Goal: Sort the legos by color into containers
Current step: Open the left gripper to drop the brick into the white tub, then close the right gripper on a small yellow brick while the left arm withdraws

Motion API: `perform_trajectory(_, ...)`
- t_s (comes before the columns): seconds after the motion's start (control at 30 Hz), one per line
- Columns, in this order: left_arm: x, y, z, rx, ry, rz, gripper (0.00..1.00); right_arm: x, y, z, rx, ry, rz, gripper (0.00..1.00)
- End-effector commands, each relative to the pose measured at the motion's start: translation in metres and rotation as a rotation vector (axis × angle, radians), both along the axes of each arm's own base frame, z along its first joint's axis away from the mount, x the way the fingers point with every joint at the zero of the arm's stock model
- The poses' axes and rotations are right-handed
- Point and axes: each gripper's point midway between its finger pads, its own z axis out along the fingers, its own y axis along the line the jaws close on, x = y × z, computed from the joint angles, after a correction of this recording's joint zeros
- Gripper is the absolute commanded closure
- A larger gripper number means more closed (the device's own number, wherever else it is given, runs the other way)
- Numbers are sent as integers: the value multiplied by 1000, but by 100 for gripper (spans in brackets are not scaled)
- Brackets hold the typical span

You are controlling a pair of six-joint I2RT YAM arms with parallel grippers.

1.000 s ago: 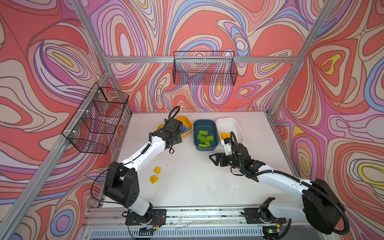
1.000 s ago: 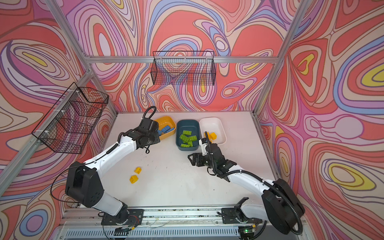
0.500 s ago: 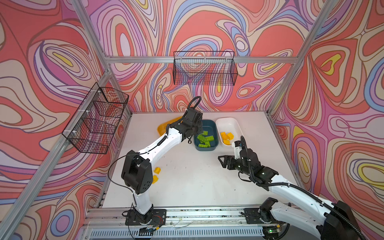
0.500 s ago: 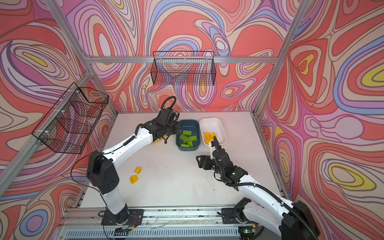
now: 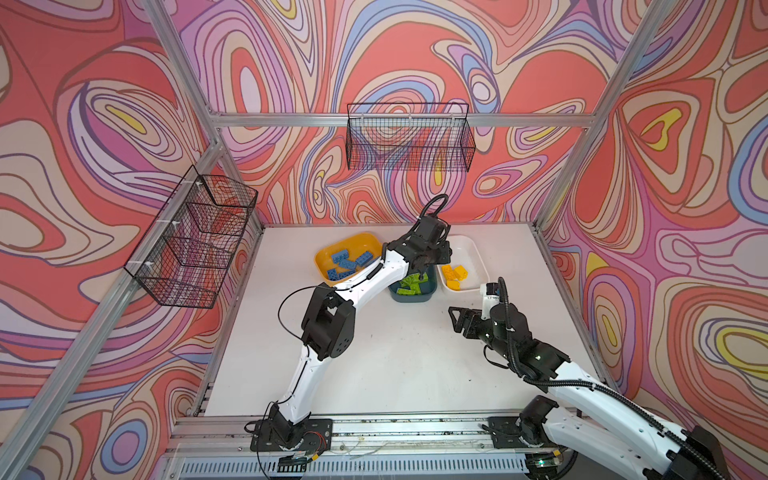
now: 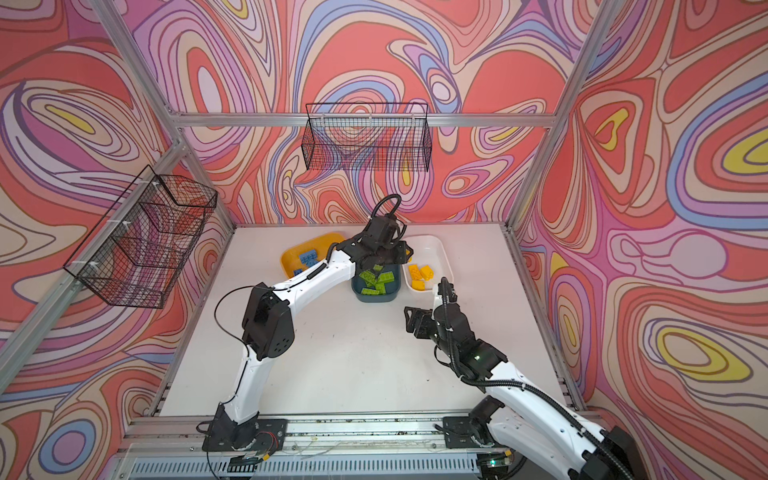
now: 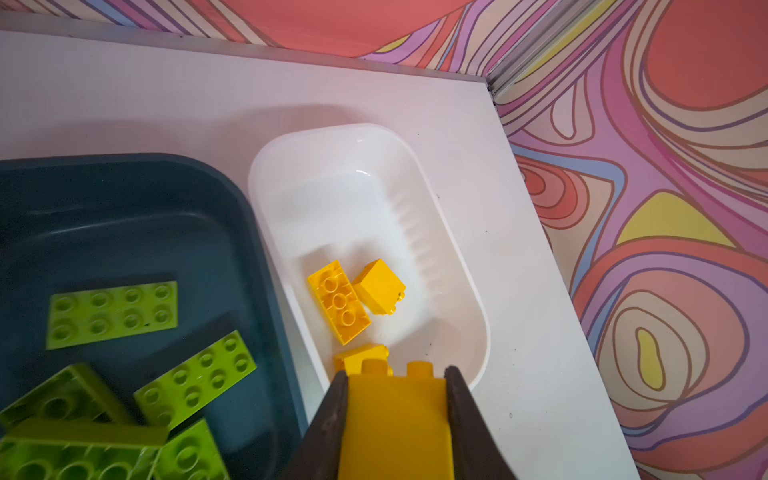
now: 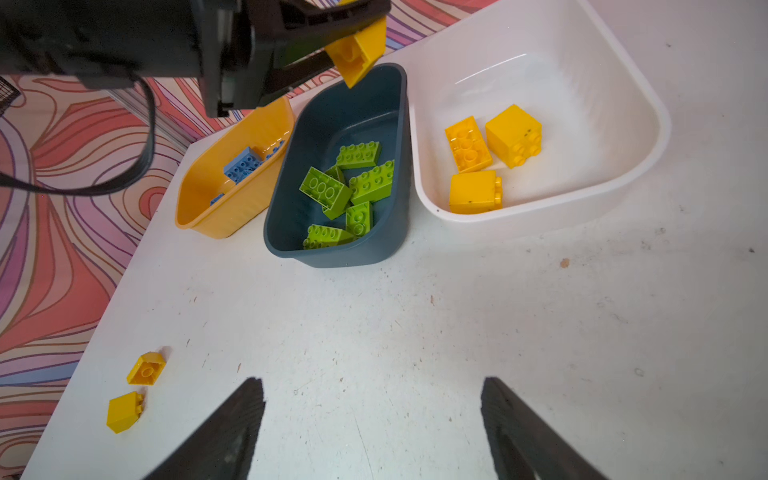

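The left gripper will move off the seam between the containers, over the white container's bottom, and let go of the lego, since yellow legos are already in the white container [image 5: 473, 253].
My left gripper [image 7: 395, 374] is shut on a yellow lego [image 7: 397, 424] with its studs pointing forward. It hangs above the seam between the teal container [image 5: 415, 298] and the white container [image 5: 473, 253]; the right wrist view shows this held lego [image 8: 359, 50] in the air. Three yellow legos [image 8: 473, 191] lie in the white container, several green legos [image 8: 357, 183] in the teal one, and blue legos [image 5: 349, 262] in the yellow container [image 5: 357, 241]. Two small yellow legos [image 8: 146, 368] lie loose on the table. My right gripper [image 8: 372, 399] stands open and empty over bare table in front of the containers.
Black wire baskets hang on the back wall [image 5: 409, 137] and the left wall [image 5: 195, 241]. The left arm's elbow [image 5: 328, 324] rises over the table's left middle and hides the loose legos in both top views. The back right table corner [image 7: 486, 83] lies just beyond the white container.
The left arm has swung right, from over the yellow container across the teal one to the white container's edge. The right gripper has moved to the right and a little up.
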Motion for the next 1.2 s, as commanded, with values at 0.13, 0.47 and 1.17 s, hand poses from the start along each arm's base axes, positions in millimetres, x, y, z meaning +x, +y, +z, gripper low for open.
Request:
perform_trajectory(0.13,11,-31,-30,-69,65,-23,78,3,-1,-4,3,9,-26,14)
perform_trajectory(0.47,18,-41,-35,-93,55,-34,71,2,-2,-8,-20,21,-20,14)
perform_trajectory(1.17,17,32,88,-228,-104,40,24,-2,65,5,-113,80,221,14)
